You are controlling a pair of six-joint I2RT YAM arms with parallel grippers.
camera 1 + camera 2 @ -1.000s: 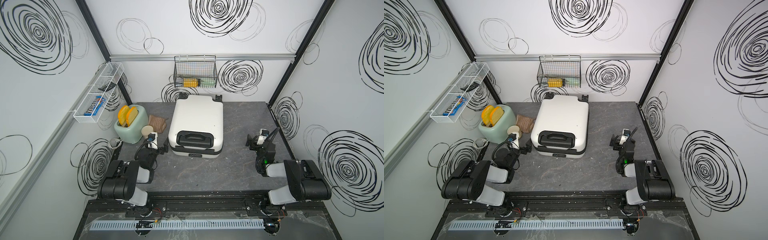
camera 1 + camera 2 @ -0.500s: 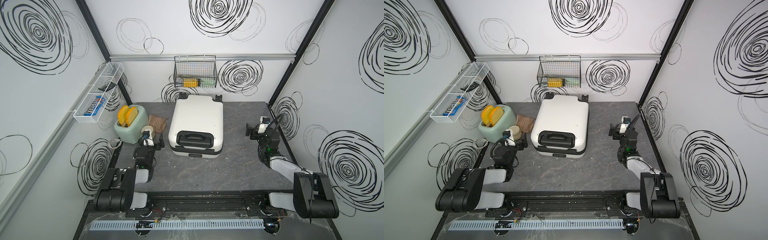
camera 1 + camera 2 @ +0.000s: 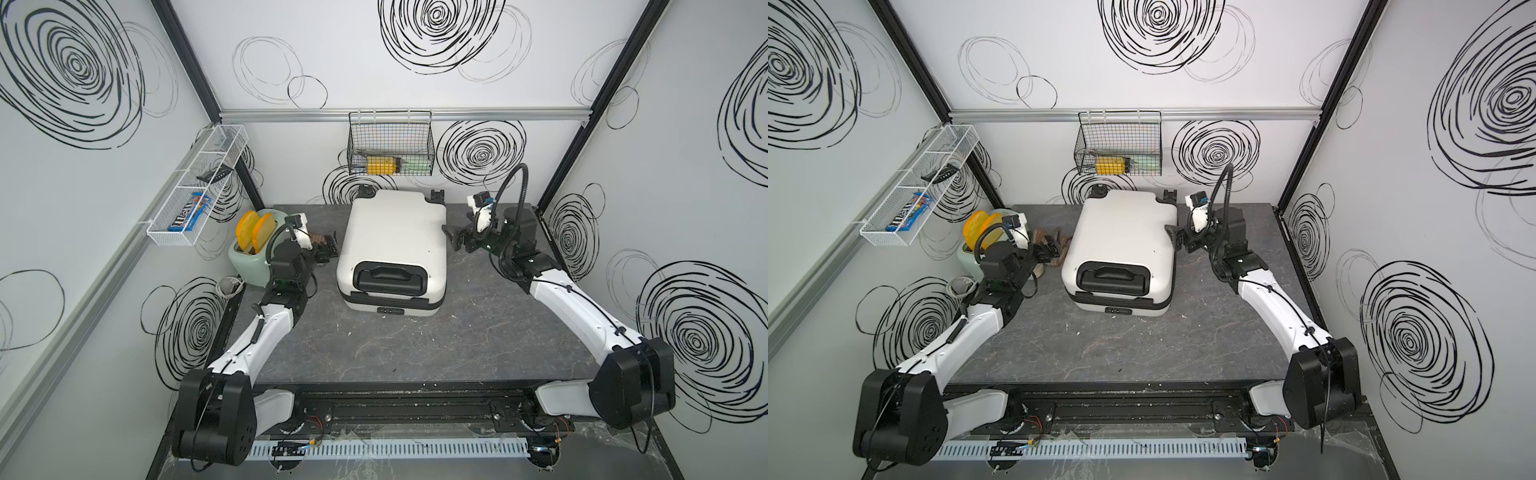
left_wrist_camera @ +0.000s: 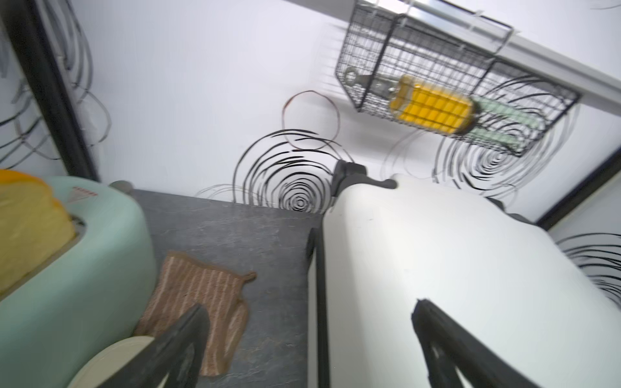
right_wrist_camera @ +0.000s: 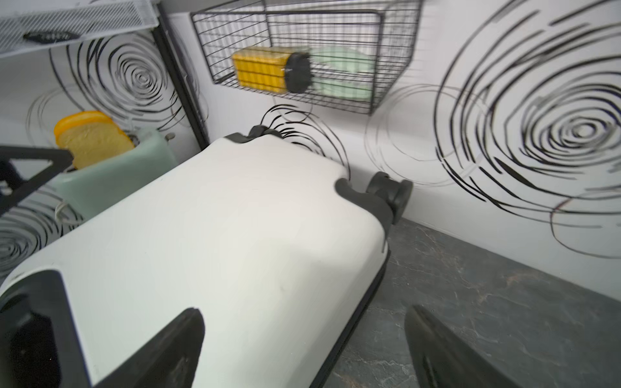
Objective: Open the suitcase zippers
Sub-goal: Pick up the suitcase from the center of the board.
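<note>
The robot's right gripper will swing back next, turn and lower astride the bar, because the black handle (image 3: pixel 391 280) (image 5: pixel 29 337) lies back from it, on top of the white case.
The white suitcase (image 3: pixel 395 232) (image 3: pixel 1125 237) lies flat at the back middle of the table, its black handle toward the front and its wheels toward the back wall. The zippers' black band runs along its side seam (image 4: pixel 321 302) (image 5: pixel 363 302); I see no pulls. My left gripper (image 3: pixel 330 251) (image 3: pixel 1052 249) (image 4: pixel 311 305) is open at the case's left side, its fingers straddling the seam. My right gripper (image 3: pixel 453 239) (image 3: pixel 1175 237) (image 5: pixel 304 310) is open at the right side, one finger over the shell, one over the table. Neither holds anything.
A mint-green toaster (image 3: pixel 249 262) with bread slices stands left of the case, a brown striped cloth (image 4: pixel 198 295) between them. A black wire basket (image 3: pixel 390 145) hangs on the back wall, a white wire shelf (image 3: pixel 195 199) on the left wall. A black lock block (image 3: pixel 390 310) sits on the front.
Both arms have stretched from their folded pose near the front toward the back, bringing the grippers to the suitcase's two sides. Both grippers stayed open.
</note>
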